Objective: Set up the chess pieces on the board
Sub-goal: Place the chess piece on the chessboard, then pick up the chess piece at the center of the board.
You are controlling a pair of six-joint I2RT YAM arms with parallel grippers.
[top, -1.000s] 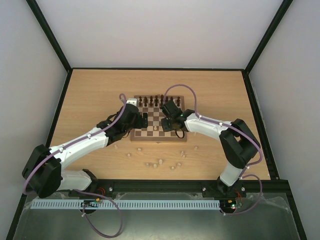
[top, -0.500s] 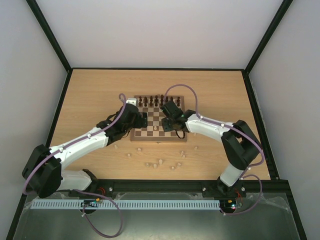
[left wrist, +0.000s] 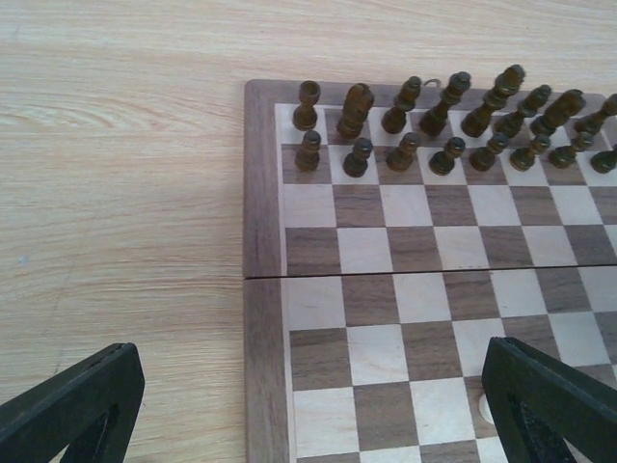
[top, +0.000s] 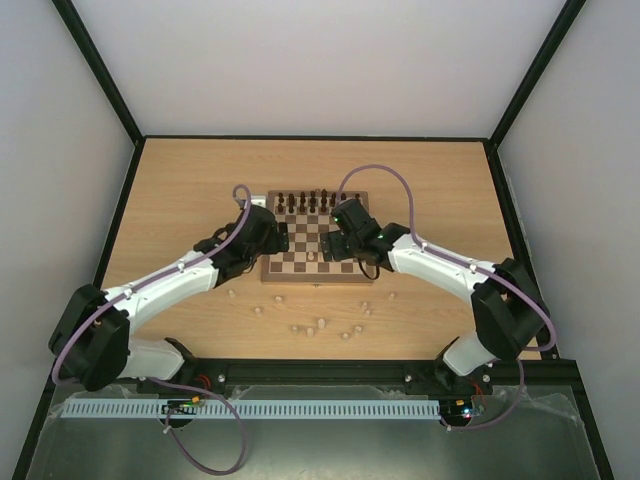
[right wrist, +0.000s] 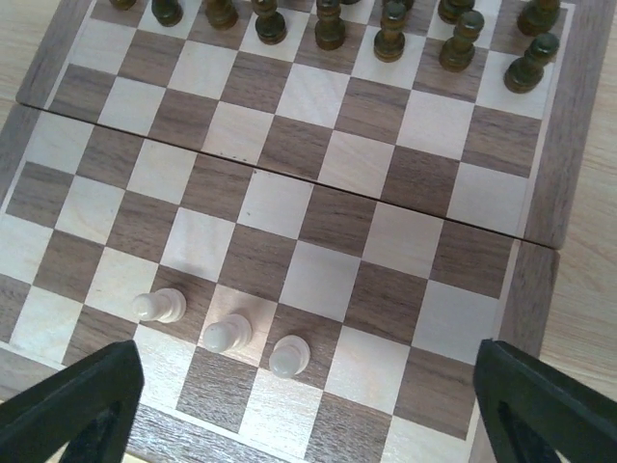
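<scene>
My left gripper needs to move back, to the left in the top view, and down to the tabletop beside the board, because near squares of the board are bare.
The board (top: 297,271) lies mid-table, also seen under the left wrist (left wrist: 386,299) and the right wrist (right wrist: 318,207). Three pale chess pieces (right wrist: 227,334) stand side by side in its near rows, a small pale cluster in the top view (top: 312,258). My right gripper (right wrist: 308,405) hangs open above them with nothing between its fingers (right wrist: 549,405); from above it is over the board's right half (top: 345,242). My left gripper (left wrist: 308,400) is open and empty over the board's left edge (top: 270,240). Several more pale pieces (top: 322,324) lie loose on the table in front of the board.
Dark brown pieces (top: 315,202) fill the board's two far rows, also visible from the left wrist (left wrist: 443,125) and the right wrist (right wrist: 386,24). The loose pale pieces are scattered from one at the left (top: 231,294) to one at the right (top: 391,296).
My right gripper has gone from shut to open, leaving a pale piece standing on the board, and has lifted slightly. The left arm has shifted only a little.
</scene>
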